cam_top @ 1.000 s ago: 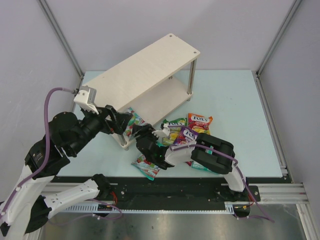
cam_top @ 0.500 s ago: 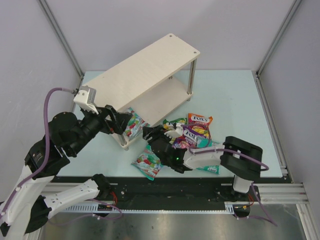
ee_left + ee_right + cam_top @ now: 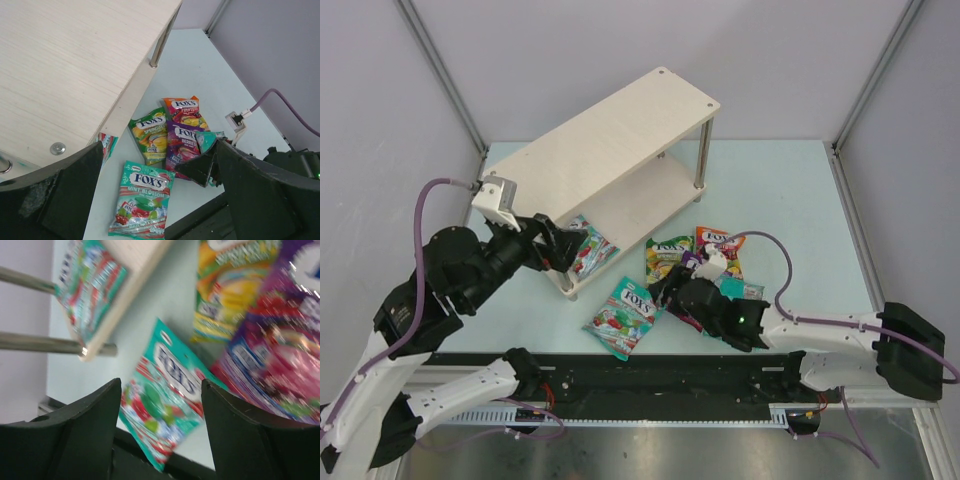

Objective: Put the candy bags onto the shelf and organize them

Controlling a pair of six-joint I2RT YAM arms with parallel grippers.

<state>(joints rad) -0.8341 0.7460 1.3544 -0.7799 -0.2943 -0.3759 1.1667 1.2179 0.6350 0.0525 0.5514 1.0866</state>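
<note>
The teal bag's edge by the purple bag (image 3: pixel 652 318) (image 3: pixel 199 421) lies flat below and back of the robot's right gripper, so the gripper will move down and back to close on that edge.
The pale wood shelf (image 3: pixel 610 140) stands at the back of the table. One teal candy bag (image 3: pixel 588 248) lies on the near-left end of its lower board. Another teal bag (image 3: pixel 623 315) lies flat on the table and shows between my right fingers in the right wrist view (image 3: pixel 165 400). Green-yellow (image 3: pixel 665 255), red-orange (image 3: pixel 718 242) and purple (image 3: pixel 180 142) bags lie overlapped right of it. My left gripper (image 3: pixel 558 252) is open and empty beside the shelf's near-left corner. My right gripper (image 3: pixel 663 290) is open and empty, low over the purple bag's edge.
A teal bag corner (image 3: pixel 732 290) pokes out under my right wrist. The right arm stretches along the table's front edge (image 3: pixel 820 330). Frame posts stand at the back corners. The shelf's metal posts (image 3: pixel 701 155) stand near the bag pile.
My right gripper has pulled back from the shelf's near-left corner toward the right, and its arm has swung out to the right. The teal bag on the table is uncovered. My left arm has barely moved.
</note>
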